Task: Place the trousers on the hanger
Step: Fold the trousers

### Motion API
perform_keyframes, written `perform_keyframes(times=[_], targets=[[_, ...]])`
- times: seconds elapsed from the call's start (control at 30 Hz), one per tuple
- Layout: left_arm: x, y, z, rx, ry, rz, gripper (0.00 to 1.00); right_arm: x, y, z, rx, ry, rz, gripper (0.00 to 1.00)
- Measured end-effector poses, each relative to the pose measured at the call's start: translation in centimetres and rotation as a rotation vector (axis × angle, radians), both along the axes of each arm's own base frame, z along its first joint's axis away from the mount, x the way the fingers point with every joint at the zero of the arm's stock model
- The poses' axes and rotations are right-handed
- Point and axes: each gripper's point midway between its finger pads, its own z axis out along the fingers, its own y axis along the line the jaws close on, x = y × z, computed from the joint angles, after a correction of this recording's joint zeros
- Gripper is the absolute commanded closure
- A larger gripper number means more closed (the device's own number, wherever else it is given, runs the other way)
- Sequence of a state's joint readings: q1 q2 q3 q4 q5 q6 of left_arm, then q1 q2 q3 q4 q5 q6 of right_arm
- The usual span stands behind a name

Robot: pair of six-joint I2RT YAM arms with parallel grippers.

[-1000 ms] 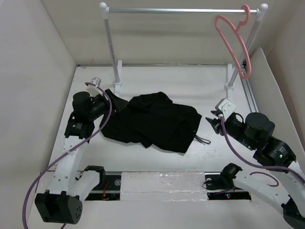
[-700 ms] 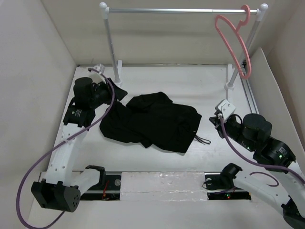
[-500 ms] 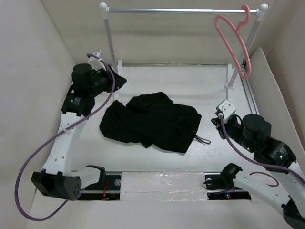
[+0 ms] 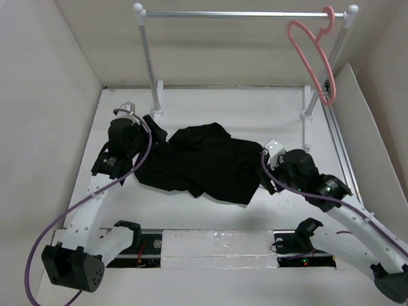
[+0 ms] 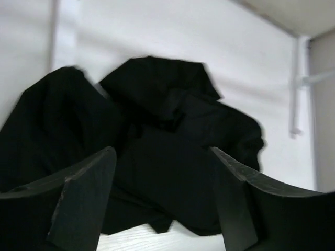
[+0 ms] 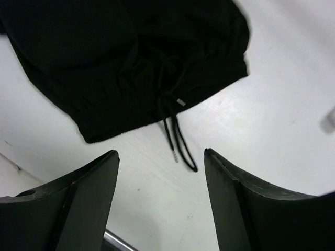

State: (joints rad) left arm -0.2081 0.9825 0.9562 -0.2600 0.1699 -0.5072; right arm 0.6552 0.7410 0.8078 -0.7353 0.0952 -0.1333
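Observation:
My right gripper should move lower next, to its left in the top view, down to the waistband's near corner [image 4: 245, 199] [image 6: 94, 128], because its fingers are around bare table.
The black trousers [image 4: 204, 162] lie crumpled on the white table in the middle of the top view. The pink hanger [image 4: 312, 54] hangs by its hook from the right end of the rail, far from both arms. My left gripper [image 4: 157, 135] is at the trousers' left edge; in its wrist view it [image 5: 162, 209] stands open, with the trousers [image 5: 157, 130] beyond the fingers and nothing gripped. My right gripper [image 4: 265, 178] is at the trousers' right edge. It [image 6: 162, 209] is open above bare table, just short of the waistband [image 6: 131, 63] and the drawstring [image 6: 175, 138].
A silver rail [image 4: 242, 14] on white posts [image 4: 148, 64] spans the back of the table, its feet standing on the surface. Beige walls enclose the left, back and right sides. A metal track [image 4: 338, 146] runs along the right edge.
The left arm swung up to the back left corner, then came back down to the trousers' left edge. The right arm moved left to the waistband. The trousers' left part shifted slightly.

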Motion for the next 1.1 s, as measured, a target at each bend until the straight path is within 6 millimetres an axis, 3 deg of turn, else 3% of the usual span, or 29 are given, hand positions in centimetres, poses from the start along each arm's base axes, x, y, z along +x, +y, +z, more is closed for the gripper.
perform_keyframes(times=[0.03,0.17,0.27,0.37,0.5,0.57,0.7,0.77,0.83,0.87,0.9,0.97,1.1], targets=[[-0.1,0.8,-1.4,0.016,0.028,0.049,0.26,0.0,0.0,0.0,0.000,0.000,0.000,0.28],[-1.0,2.8,-7.5,0.037,0.207,0.192,0.24,-0.9,1.7,-5.2,0.017,0.173,0.046,0.28],[-3.2,4.2,-12.0,0.042,0.341,0.298,0.17,-3.1,3.2,-7.5,0.048,0.238,0.135,0.25],[-4.9,6.2,-14.5,-0.006,0.395,0.425,0.16,-4.9,4.4,-8.9,0.084,0.263,0.223,0.24],[-5.5,8.4,-17.2,-0.088,0.447,0.585,0.18,-4.9,5.4,-10.5,0.070,0.291,0.277,0.24],[-5.3,8.6,-18.6,-0.109,0.490,0.622,0.20,-4.4,6.0,-11.6,0.030,0.321,0.304,0.24],[-4.8,8.3,-20.9,-0.127,0.562,0.654,0.35,-3.9,6.9,-13.7,-0.058,0.367,0.364,0.28],[-4.7,8.1,-21.7,-0.143,0.579,0.664,0.40,-3.6,7.2,-14.4,-0.083,0.367,0.383,0.36],[-4.7,8.0,-22.4,-0.159,0.591,0.674,0.53,-3.2,7.3,-14.8,-0.097,0.358,0.389,0.56],[-4.7,8.0,-22.8,-0.163,0.595,0.679,0.62,-3.0,7.3,-14.9,-0.106,0.351,0.386,0.74],[-4.3,7.9,-22.8,-0.174,0.588,0.680,0.79,-2.7,7.2,-15.1,-0.114,0.345,0.375,0.82],[-3.7,7.8,-22.9,-0.186,0.577,0.680,1.00,-2.1,7.0,-15.2,-0.130,0.328,0.347,0.99],[-2.9,8.0,-23.1,-0.142,0.613,0.682,1.00,-0.5,6.4,-13.4,-0.148,0.255,0.279,1.00]])
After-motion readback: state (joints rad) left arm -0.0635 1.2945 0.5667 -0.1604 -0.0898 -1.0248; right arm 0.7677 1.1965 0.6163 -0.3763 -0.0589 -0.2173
